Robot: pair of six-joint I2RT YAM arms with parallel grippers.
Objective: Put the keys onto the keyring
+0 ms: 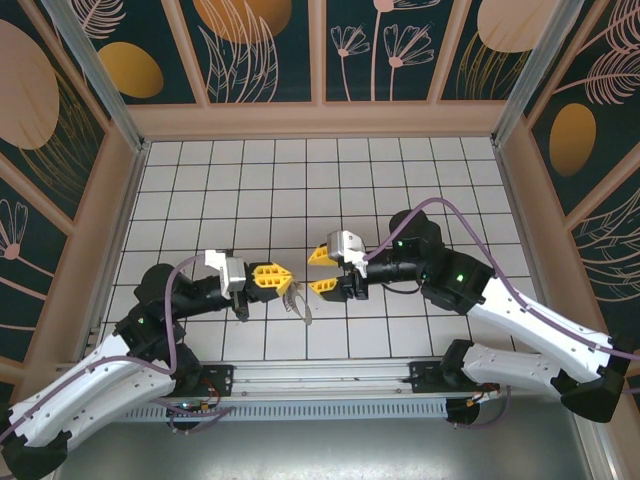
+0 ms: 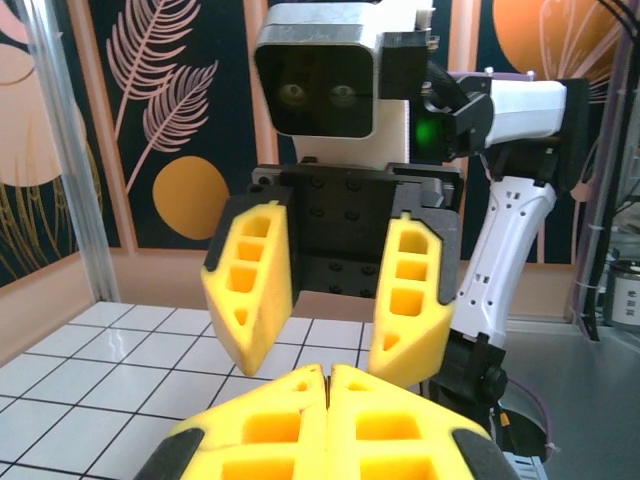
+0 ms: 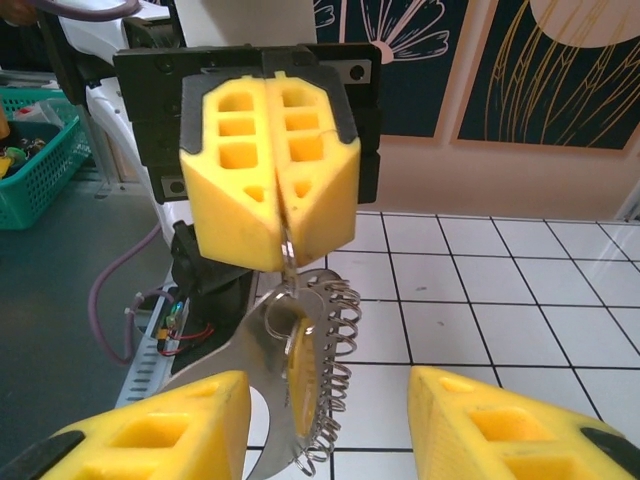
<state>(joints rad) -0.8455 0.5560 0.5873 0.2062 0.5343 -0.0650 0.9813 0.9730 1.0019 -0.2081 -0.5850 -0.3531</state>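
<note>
Bare tiles lie below and outward, so the left gripper next moves outward, tilts down and lowers the dangling bunch there to release the keyring [image 3: 288,280].
My left gripper [image 1: 281,277] is shut on the top of a small silver keyring [image 3: 288,280]. The keyring has a flat silver plate and a wire spiral [image 3: 343,345] along its edge. From above, the keyring [image 1: 303,302] dangles over the tiles between the two grippers. My right gripper [image 1: 322,270] faces the left one, open, its yellow fingers [image 2: 255,290] spread just short of the keyring without touching it. In the right wrist view the keyring hangs beyond the right gripper's open fingertips, partly hidden by the one on the left, and the left gripper [image 3: 283,258] pinches it above.
The white tiled table [image 1: 300,180] is walled in by patterned panels at the back and sides. A metal rail [image 1: 330,375] runs along the near edge between the arm bases. A teal basket [image 3: 35,150] stands off the table.
</note>
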